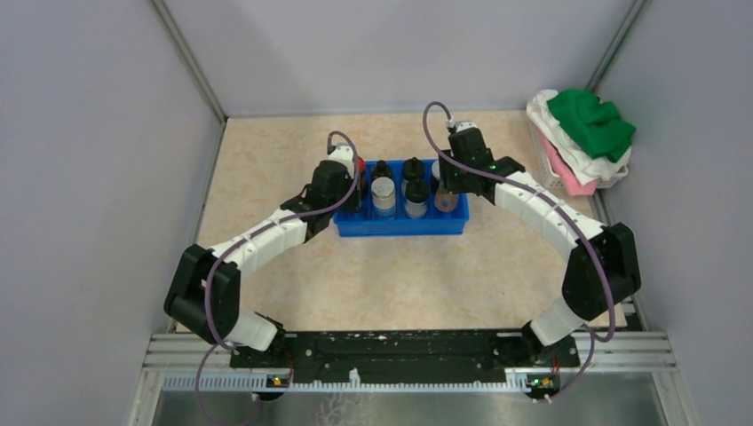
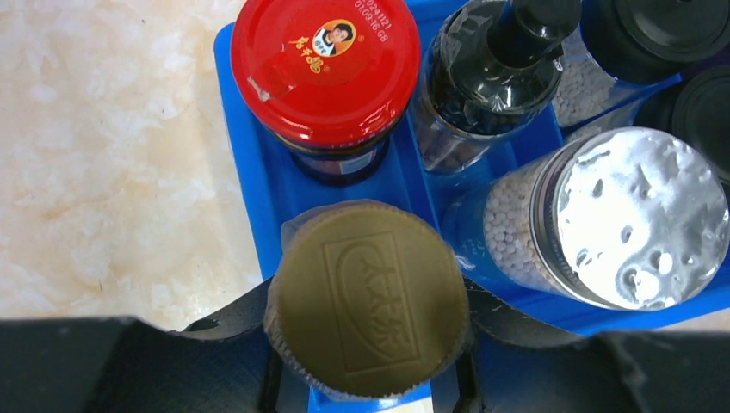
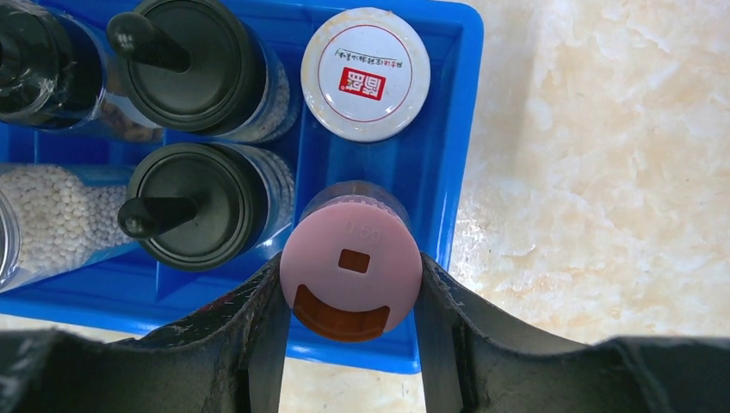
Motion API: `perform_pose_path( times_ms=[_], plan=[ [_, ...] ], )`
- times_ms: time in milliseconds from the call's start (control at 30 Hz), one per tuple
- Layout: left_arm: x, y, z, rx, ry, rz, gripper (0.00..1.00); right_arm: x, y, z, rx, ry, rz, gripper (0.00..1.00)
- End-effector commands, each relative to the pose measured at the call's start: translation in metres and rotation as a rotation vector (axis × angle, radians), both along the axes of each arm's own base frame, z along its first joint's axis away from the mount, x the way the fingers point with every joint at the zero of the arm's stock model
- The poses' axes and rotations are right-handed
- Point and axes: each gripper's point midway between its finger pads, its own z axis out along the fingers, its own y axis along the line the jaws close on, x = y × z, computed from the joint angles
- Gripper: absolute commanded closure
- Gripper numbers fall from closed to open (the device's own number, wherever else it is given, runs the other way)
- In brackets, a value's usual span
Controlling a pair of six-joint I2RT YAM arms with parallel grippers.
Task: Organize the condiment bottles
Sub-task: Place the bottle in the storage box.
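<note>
I will next lower the pink-capped bottle (image 3: 351, 249) with my right gripper onto the bottom of the tray section below it, in the free spot beside the white-capped jar, and let go of it there.
A blue tray (image 1: 400, 225) holds the condiment bottles. My left gripper (image 1: 353, 192) is at its left end. In the left wrist view my left gripper (image 2: 368, 303) is shut on an olive-capped jar (image 2: 370, 258) in the tray's near-left compartment. Behind it stand a red-capped jar (image 2: 325, 69), a dark black-capped bottle (image 2: 495, 77) and a silver-capped jar of white beads (image 2: 633, 215). My right gripper (image 1: 447, 190), also in the right wrist view (image 3: 351, 275), is shut on a pink-capped bottle (image 3: 351, 249) in the near-right compartment. A white-capped jar (image 3: 366, 73) and two black-capped bottles (image 3: 194, 64) (image 3: 194, 206) stand beside it.
A basket with green, white and pink cloths (image 1: 582, 133) sits at the back right, against the wall. Grey walls enclose the beige tabletop (image 1: 266, 160) on three sides. A metal rail (image 1: 408, 351) carries the arm bases at the near edge.
</note>
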Motion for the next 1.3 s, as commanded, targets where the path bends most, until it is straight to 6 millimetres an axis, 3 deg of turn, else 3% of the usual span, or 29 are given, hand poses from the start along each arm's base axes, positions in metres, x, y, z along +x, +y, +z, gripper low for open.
perform_pose_path(
  times_ms=[0, 533, 1267],
  plan=[
    [0.023, -0.012, 0.020, -0.051, -0.114, 0.003, 1.00, 0.010, 0.010, -0.003, 0.031, -0.023, 0.000, 1.00],
    [0.028, -0.014, -0.018, -0.032, -0.073, 0.010, 0.99, 0.012, 0.009, -0.027, 0.019, 0.009, 0.001, 1.00],
    [0.041, -0.010, -0.038, 0.012, -0.054, 0.063, 0.99, 0.010, 0.010, -0.060, 0.014, 0.071, 0.010, 1.00]
  ],
)
